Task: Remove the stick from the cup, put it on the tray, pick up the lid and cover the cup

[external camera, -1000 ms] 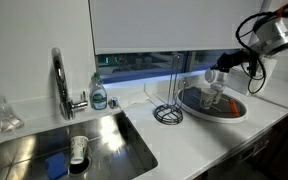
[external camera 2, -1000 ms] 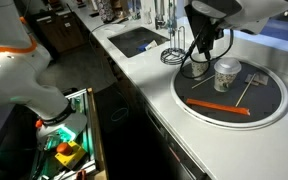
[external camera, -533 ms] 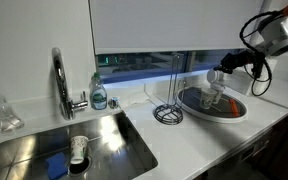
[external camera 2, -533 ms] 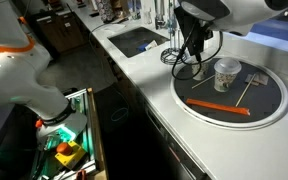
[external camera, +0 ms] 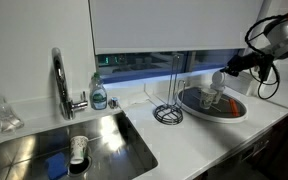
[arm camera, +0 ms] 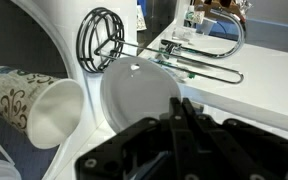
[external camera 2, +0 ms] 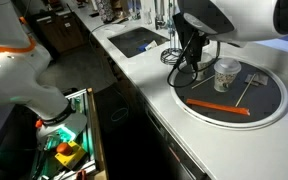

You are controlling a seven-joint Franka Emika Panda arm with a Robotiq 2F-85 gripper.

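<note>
The round white lid still hangs clear of the cup's rim, so my gripper will next move down toward the small whitish cup (external camera 2: 226,73) and bring the lid onto the cup's opening.
My gripper (arm camera: 156,108) is shut on the edge of a round white lid (arm camera: 136,95). In an exterior view the gripper (external camera: 224,72) holds the lid (external camera: 217,76) in the air above the tray (external camera: 198,110). The small whitish cup (external camera 2: 226,73) stands open on the dark grey, white-rimmed tray (external camera 2: 267,108). In the wrist view the cup (arm camera: 32,100) is left of the lid. An orange stick (external camera 2: 222,106) lies flat on the tray in front of the cup, and a thin pale stick (external camera 2: 249,88) lies beside it. No stick shows in the cup.
A black wire stand (external camera: 168,110) stands on the counter beside the tray; it also shows in the wrist view (arm camera: 102,38). A sink (external camera: 114,135) holds a pale cup with a dark band (external camera: 77,150). A faucet (external camera: 60,85) and a soap bottle (external camera: 99,93) stand behind it.
The arm has shifted and turned a little while holding the lid above the tray. The cup and the sticks have not moved.
</note>
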